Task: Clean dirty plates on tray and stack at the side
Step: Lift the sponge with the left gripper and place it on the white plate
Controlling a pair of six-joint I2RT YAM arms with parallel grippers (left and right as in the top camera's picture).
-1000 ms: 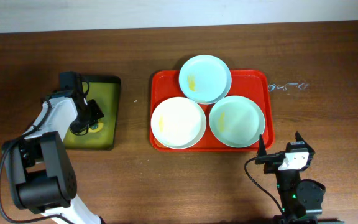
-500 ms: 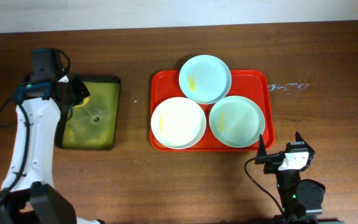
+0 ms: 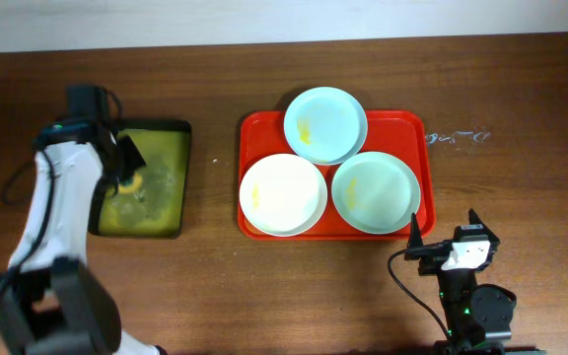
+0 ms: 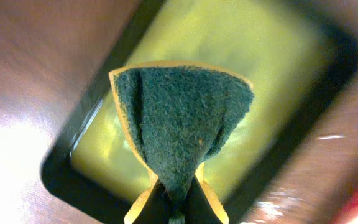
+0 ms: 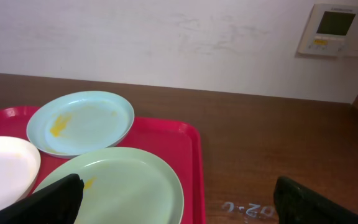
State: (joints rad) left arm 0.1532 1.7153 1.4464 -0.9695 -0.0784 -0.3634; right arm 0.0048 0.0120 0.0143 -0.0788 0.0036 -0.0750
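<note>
My left gripper will next swing across to the white plate [image 3: 283, 195] and down onto its middle, as this plate still has a yellow smear.
Three plates lie on the red tray [image 3: 259, 133]: a mint-blue one with a yellow smear [image 3: 325, 124] at the back, a white one [image 3: 283, 193] with a smear at front left, and a pale mint one [image 3: 376, 191] at front right. My left gripper [image 3: 126, 170] hangs over the dark tray [image 3: 171, 133], far left of the plates, shut on a green and yellow sponge [image 4: 182, 124]. My right gripper [image 3: 447, 242] is open and empty, just off the red tray's front right corner. Its view shows the smeared blue plate [image 5: 79, 122], the mint plate [image 5: 117, 186] and the white plate [image 5: 2, 168].
The dark tray holds yellowish-green liquid [image 4: 272, 62]. Bare wooden table lies right of the red tray's rim [image 5: 191, 155], with a faint white mark [image 3: 459, 136]. A white wall with a small control panel [image 5: 336, 28] stands behind the table.
My left arm lifted the sponge from the dark tray toward its back left, then swung back over the tray's left part. The right arm and the plates have not moved.
</note>
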